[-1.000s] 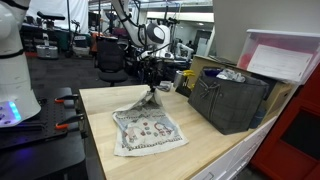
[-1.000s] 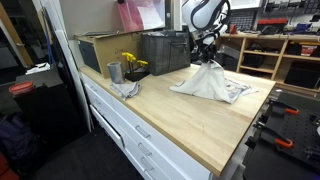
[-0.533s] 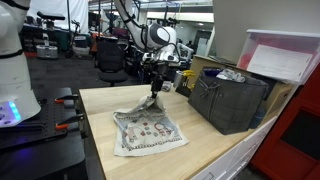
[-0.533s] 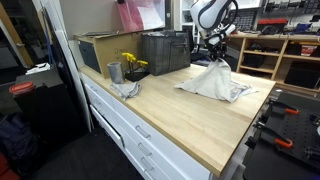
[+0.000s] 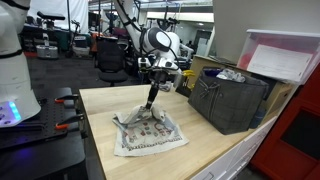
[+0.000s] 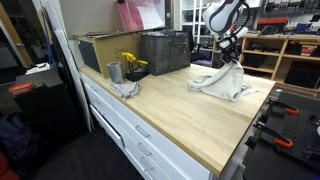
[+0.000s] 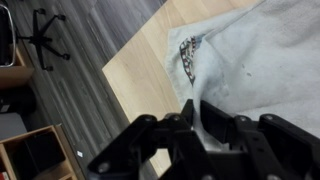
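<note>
The gripper will next take the top of the cloth away from the crate and let it go over the cloth's opposite edge (image 5: 118, 140), because that edge is farther from the crate than the gripper is.
A white printed cloth (image 5: 148, 128) lies on the light wooden tabletop (image 5: 215, 140). One part of it is pulled up into a peak. My gripper (image 5: 155, 82) is shut on that peak and holds it above the table. In an exterior view the gripper (image 6: 233, 57) lifts the cloth (image 6: 222, 82) near the table's far end. In the wrist view the black jaws (image 7: 197, 112) pinch a fold of the cloth (image 7: 250, 60), and the rest drapes below onto the wood.
A dark grey crate (image 5: 229, 98) stands on the table beside the cloth; it also shows in an exterior view (image 6: 165, 50). A metal cup (image 6: 114, 72), yellow flowers (image 6: 133, 64) and a grey rag (image 6: 127, 89) sit near it. An office chair (image 7: 40, 35) stands on the floor.
My gripper has moved slightly down and sideways along the table with the cloth's peak in it, dragging and folding the cloth over itself.
</note>
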Controlling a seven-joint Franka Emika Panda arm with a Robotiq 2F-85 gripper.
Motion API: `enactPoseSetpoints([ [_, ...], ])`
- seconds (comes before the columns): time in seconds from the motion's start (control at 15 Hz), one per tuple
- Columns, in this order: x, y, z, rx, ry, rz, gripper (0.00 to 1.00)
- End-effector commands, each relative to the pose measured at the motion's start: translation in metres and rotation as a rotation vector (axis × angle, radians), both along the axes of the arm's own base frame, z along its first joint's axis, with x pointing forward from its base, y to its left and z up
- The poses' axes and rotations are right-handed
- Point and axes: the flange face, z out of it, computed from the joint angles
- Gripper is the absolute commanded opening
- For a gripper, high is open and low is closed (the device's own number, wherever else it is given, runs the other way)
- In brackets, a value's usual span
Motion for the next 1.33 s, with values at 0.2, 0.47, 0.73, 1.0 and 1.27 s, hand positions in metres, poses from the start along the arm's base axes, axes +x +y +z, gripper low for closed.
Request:
enactPoseSetpoints([
  [0.2,-0.053,-0.032,-0.003,-0.036,0.040,-0.140,0.03],
  [0.47,-0.077,-0.050,-0.011,-0.052,0.070,-0.199,0.03],
  [0.73,-0.091,-0.059,-0.016,-0.056,0.085,-0.239,0.36],
  [1.0,-0.089,-0.045,-0.008,-0.062,0.069,-0.224,0.59],
  [1.27,-0.061,-0.005,0.017,-0.018,-0.007,-0.129,0.90],
])
